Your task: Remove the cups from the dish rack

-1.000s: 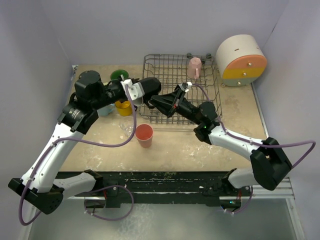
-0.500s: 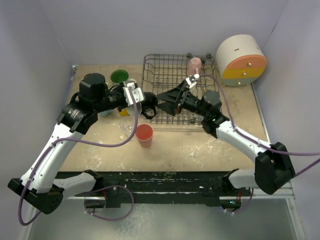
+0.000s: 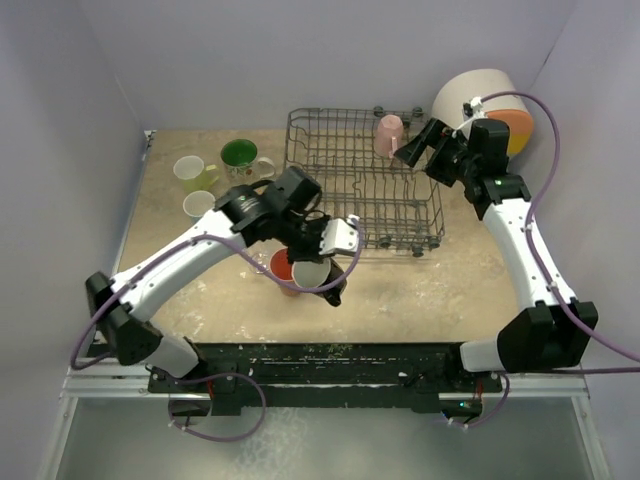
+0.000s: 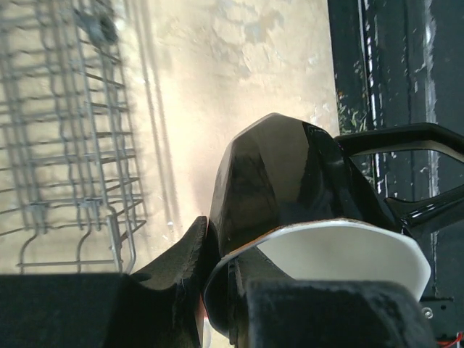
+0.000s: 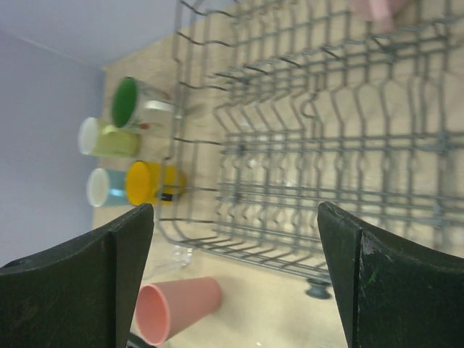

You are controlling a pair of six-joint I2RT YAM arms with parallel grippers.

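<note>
The open tabletop before the rack is below my left gripper, beside the salmon tumbler, so it should next lower the black mug there and release the mug's rim.
My left gripper is shut on the rim of a black mug with a white inside, held over the table in front of the dish rack. The left wrist view shows that mug clamped between the fingers, rack wires to the left. A salmon tumbler sits just beside it, partly hidden. A pink mug stands in the rack's far right corner. My right gripper hangs open and empty close to it. On the table left of the rack are green-inside, pale yellow-green and light blue cups.
A round cream, orange and yellow drawer box stands behind the right arm. Through the right wrist camera I see the rack, a yellow-orange cup, a clear glass and the tumbler. Walls close in on three sides.
The right gripper opened and drew back from the rack's left side to its far right corner. The left arm came down with the black mug to in front of the rack.
</note>
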